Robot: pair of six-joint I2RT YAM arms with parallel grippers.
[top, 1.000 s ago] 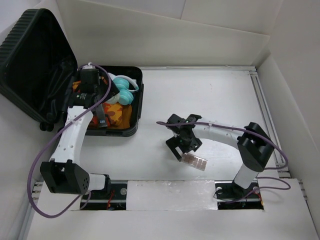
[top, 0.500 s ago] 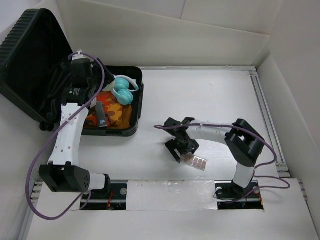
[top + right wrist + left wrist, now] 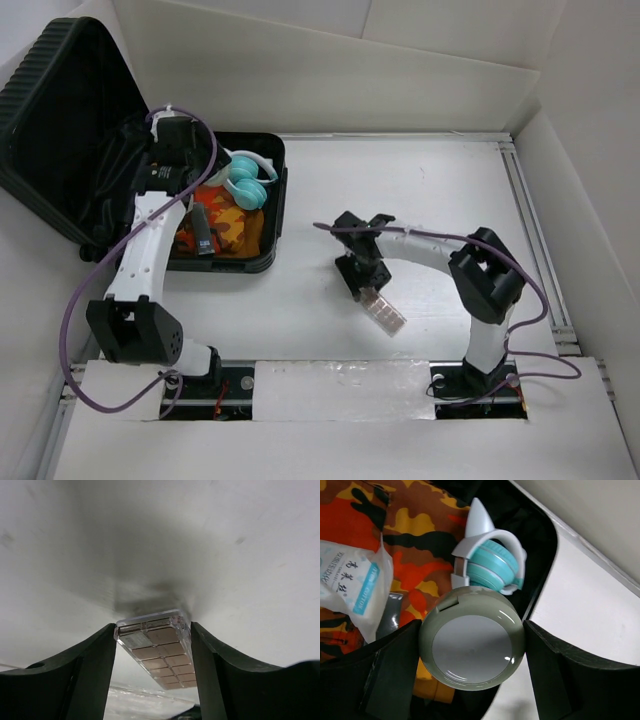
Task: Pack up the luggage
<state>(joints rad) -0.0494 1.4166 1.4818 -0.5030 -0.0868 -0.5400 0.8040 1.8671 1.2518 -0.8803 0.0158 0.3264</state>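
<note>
I need to lift my right gripper outward over the cloth beside the headphones and release the palette, because that spot is to the gripper's left in the top view.
The black luggage (image 3: 276,215) lies open at the back left, its ribbed lid (image 3: 60,110) leaning back. Inside lie an orange camouflage cloth (image 3: 235,225), teal headphones (image 3: 245,185) and a white packet (image 3: 350,580). My left gripper (image 3: 172,152) hovers over the luggage, shut on a round grey-green compact (image 3: 471,645). In the left wrist view the headphones (image 3: 492,567) and the cloth (image 3: 420,535) show below it. My right gripper (image 3: 362,282) is at mid-table, shut on a clear palette of brown squares (image 3: 384,313), which is held by its sides in the right wrist view (image 3: 160,652).
A small black device (image 3: 200,235) lies on the cloth near the luggage's front wall. White walls enclose the table at the back and right. A metal rail (image 3: 530,220) runs along the right side.
My right gripper has turned and drawn in around the palette, which now points toward the front right. My left gripper shifted slightly over the luggage's back left with the compact.
</note>
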